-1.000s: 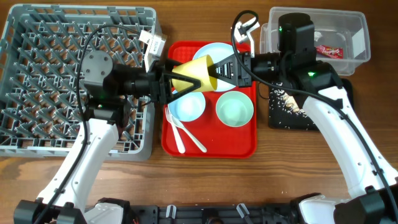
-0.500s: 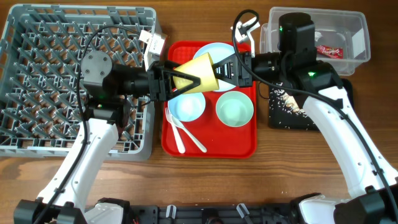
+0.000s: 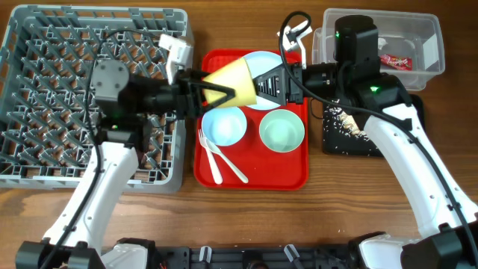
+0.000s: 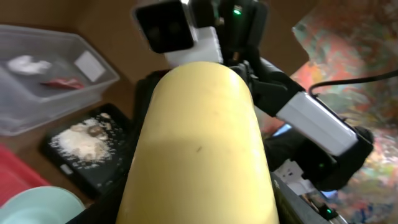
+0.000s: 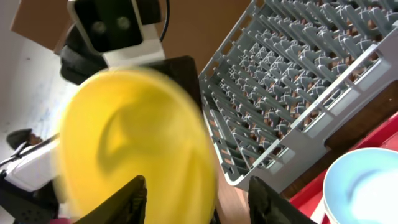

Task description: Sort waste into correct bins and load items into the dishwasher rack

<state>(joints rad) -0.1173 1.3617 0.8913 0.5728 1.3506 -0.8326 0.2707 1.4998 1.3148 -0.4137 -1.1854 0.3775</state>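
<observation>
The near wires of the rack are below my left gripper and to its left in the overhead view. So my left gripper will swing back and down into them next and release the cup.
The small yellow cup lies on its side in the air over the left end of the red serving tray. My left gripper is shut on it from the left. In the left wrist view the cup fills the frame and hides the jaws. My right gripper is open just right of the cup, its fingers spread apart with the cup blurred beyond them. On the tray are a white plate, a pale blue bowl, a green bowl and a white fork and spoon.
The grey dishwasher rack fills the left side. At the right, the clear tub holds a red wrapper and a white tissue. The black tray below it carries rice and brown scraps.
My right gripper has opened and let go of the yellow cup. My left gripper has closed on the cup and drawn it a little left, toward the rack.
</observation>
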